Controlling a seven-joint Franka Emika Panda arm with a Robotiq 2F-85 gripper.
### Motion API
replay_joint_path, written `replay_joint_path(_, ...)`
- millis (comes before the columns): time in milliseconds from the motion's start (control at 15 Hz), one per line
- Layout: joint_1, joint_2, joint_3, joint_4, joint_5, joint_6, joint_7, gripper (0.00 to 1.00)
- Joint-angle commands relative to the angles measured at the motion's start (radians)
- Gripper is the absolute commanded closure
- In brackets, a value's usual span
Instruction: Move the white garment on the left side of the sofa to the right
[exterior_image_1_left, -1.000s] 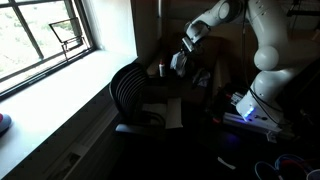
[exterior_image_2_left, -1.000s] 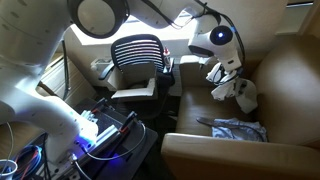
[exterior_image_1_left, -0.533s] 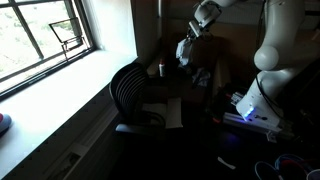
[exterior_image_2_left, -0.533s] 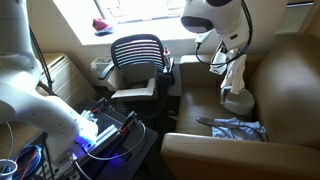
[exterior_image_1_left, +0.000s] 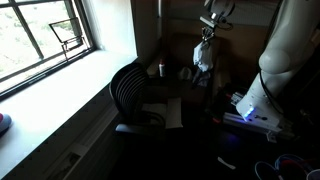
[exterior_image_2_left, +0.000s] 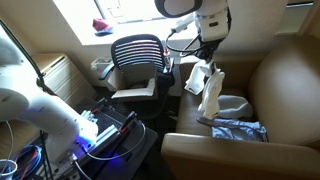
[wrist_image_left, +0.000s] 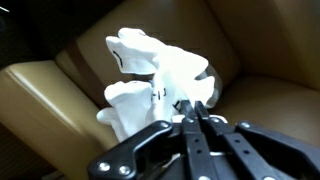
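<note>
My gripper needs to bring the white garment back down toward the sofa (wrist_image_left: 60, 85) arm, next to the patterned grey cloth.
My gripper (wrist_image_left: 188, 108) is shut on the white garment (wrist_image_left: 155, 85) and holds it up in the air over the brown sofa (wrist_image_left: 60, 85). In an exterior view the garment (exterior_image_2_left: 208, 90) hangs down from the gripper (exterior_image_2_left: 210, 60) above the sofa seat (exterior_image_2_left: 240, 103), its lower end near the cushion. In the dim exterior view the garment (exterior_image_1_left: 203, 56) dangles under the gripper (exterior_image_1_left: 208, 33).
A patterned grey cloth (exterior_image_2_left: 238, 129) lies on the near part of the sofa. A black slatted chair (exterior_image_2_left: 138, 62) stands beside the sofa by the window. Cables and a lit device (exterior_image_2_left: 100, 130) sit on the dark table near the robot base.
The arm has lifted the white garment higher and carried it across the sofa; it now hangs stretched out from the gripper instead of bunched near the seat.
</note>
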Motion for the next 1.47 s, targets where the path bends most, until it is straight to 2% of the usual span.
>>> replay_joint_path(0,0.011,0.000,-0.021,-0.101,-0.103,-0.081,0.089,0.99)
replay_joint_path(333,-0.010,0.218,-0.006,-0.158,-0.068,0.006,0.121,0.99)
replay_joint_path(467,-0.005,0.304,-0.007,-0.167,-0.065,0.091,0.146,0.99)
replay_joint_path(533,0.028,0.355,-0.027,-0.179,-0.092,0.214,0.190,0.99)
replay_joint_path(667,0.048,0.437,-0.034,-0.173,-0.095,0.367,0.212,0.99)
replay_joint_path(933,0.146,0.591,-0.103,-0.150,-0.084,0.610,0.322,0.99)
replay_joint_path(1000,0.162,0.620,-0.109,-0.144,-0.067,0.661,0.346,0.86)
replay_joint_path(1067,0.145,0.625,-0.090,-0.133,-0.054,0.666,0.346,0.68)
replay_joint_path(1133,0.138,0.593,-0.084,-0.154,-0.068,0.625,0.323,0.88)
replay_joint_path(1333,0.148,0.627,-0.085,-0.134,-0.059,0.650,0.342,0.68)
replay_joint_path(1400,0.148,0.629,-0.087,-0.131,-0.058,0.651,0.342,0.68)
